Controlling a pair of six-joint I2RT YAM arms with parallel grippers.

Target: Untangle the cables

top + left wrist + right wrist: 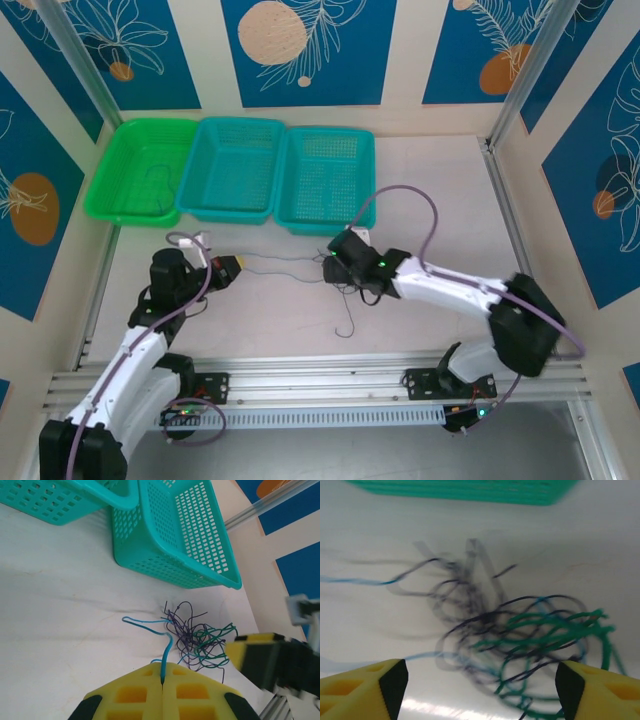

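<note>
My right gripper should next go down onto the green and dark wires of the knot (350,292) (530,630) and close there, because the held blue cable still runs into this tangle.
The cables (200,640) lie clumped in a small knot of dark green, blue and blackish wires on the white table. My left gripper (162,680) is shut on the end of the blue cable (170,642), which runs from the pads toward the knot. In the top view the left gripper (232,268) sits left of the knot (350,292), with a thin strand (285,261) stretched between. My right gripper (338,270) hovers over the knot. In the right wrist view the right gripper (480,690) is open, with the knot (530,630) between and ahead of its fingers.
Three baskets stand in a row at the back: a green one (140,170) and two teal ones (232,165) (325,180). The nearest teal basket (175,535) is just beyond the knot. A loose strand (345,325) trails toward the front rail.
</note>
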